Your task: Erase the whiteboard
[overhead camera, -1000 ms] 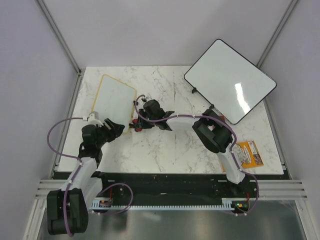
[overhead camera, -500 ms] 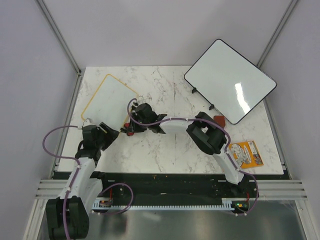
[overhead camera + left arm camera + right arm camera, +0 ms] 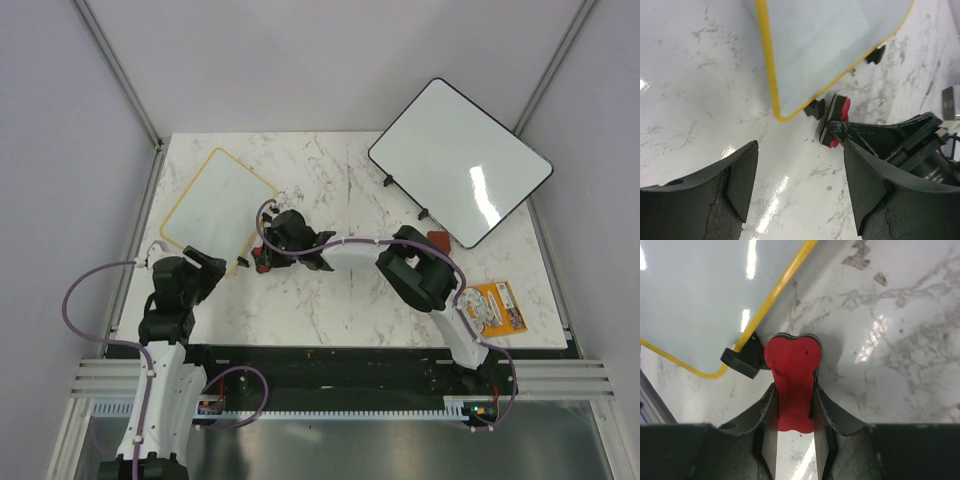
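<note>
My right gripper carries the eraser point(image 3: 792, 372) outward and to its right in the top view over bare marble next, then releases it to drop there, since the board is blank.
The whiteboard point(image 3: 213, 203), small with a yellow frame, lies diagonally at the table's left; its surface looks blank in the left wrist view point(image 3: 830, 40) and the right wrist view point(image 3: 700, 295). A black clip point(image 3: 741, 361) sits at its near corner. My right gripper point(image 3: 264, 262) is shut on a red eraser point(image 3: 792, 372) with a black felt side point(image 3: 836, 119), on the marble just off that corner. My left gripper point(image 3: 203, 272) stands open and empty over bare marble point(image 3: 799, 152), a little nearer than the board and apart from it.
A larger black-framed whiteboard point(image 3: 460, 160) overhangs the table's far right corner. An orange packet point(image 3: 492, 308) lies near the right front edge, with a small red object point(image 3: 437, 239) beside the right arm. Grey walls close in the table on three sides.
The whiteboard has turned to a diagonal and slid left. My left arm has drawn back from its near edge. The right gripper has moved left with the eraser.
</note>
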Motion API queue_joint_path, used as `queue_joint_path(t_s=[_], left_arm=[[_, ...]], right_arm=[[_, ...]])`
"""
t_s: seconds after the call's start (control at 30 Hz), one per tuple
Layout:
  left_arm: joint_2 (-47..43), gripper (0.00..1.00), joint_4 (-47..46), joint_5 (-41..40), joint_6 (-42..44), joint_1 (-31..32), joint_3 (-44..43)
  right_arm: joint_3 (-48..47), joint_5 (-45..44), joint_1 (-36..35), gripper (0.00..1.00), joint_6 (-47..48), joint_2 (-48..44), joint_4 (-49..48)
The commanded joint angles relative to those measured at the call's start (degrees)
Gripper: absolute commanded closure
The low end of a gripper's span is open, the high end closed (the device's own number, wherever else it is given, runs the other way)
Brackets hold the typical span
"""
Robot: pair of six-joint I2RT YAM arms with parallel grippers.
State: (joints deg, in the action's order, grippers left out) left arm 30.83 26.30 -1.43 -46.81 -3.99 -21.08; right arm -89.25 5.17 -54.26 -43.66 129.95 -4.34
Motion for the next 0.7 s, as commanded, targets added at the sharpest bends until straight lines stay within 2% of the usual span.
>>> queue_joint_path(t_s=[0.0,0.07,0.23,0.37,0.4,0.53,0.6,0.67], left_arm=[[-4.37,0.25,-2.03,3.44,7.77,0.12,-4.92],[-6.30,0.24,-4.76,6.68,12.15,0.03,-6.51],[-7.89,0.22,-16.42,11.36,14.99,0.12,-9.33],[-0.79,0.21,-21.64,18.29,16.74,0.12,-14.58],[4.19,0.21,-21.73,19.61,17.01,0.21,-15.99],[15.12,0.17,-21.91,26.64,20.86,2.31,-22.68],[18.20,0.16,-21.65,25.26,22.37,5.46,-24.97],[21.89,0.15,-20.25,20.26,24.65,11.00,-26.81]], right_arm=[[5.13,-7.61,0.38,1.00,2.34,-9.26,-0.15],[6.37,-9.20,1.17,1.00,3.40,-12.33,0.21],[9.88,-15.09,3.63,1.00,7.97,-17.71,1.88],[14.44,-17.47,7.84,1.00,11.22,-22.45,2.66],[15.33,-17.30,9.07,1.00,11.49,-23.07,2.76],[18.15,-14.94,15.92,1.00,13.24,-24.92,2.76],[17.97,-14.14,17.25,0.99,13.69,-24.48,3.37],[17.01,-13.43,17.87,0.94,14.39,-23.43,3.81]])
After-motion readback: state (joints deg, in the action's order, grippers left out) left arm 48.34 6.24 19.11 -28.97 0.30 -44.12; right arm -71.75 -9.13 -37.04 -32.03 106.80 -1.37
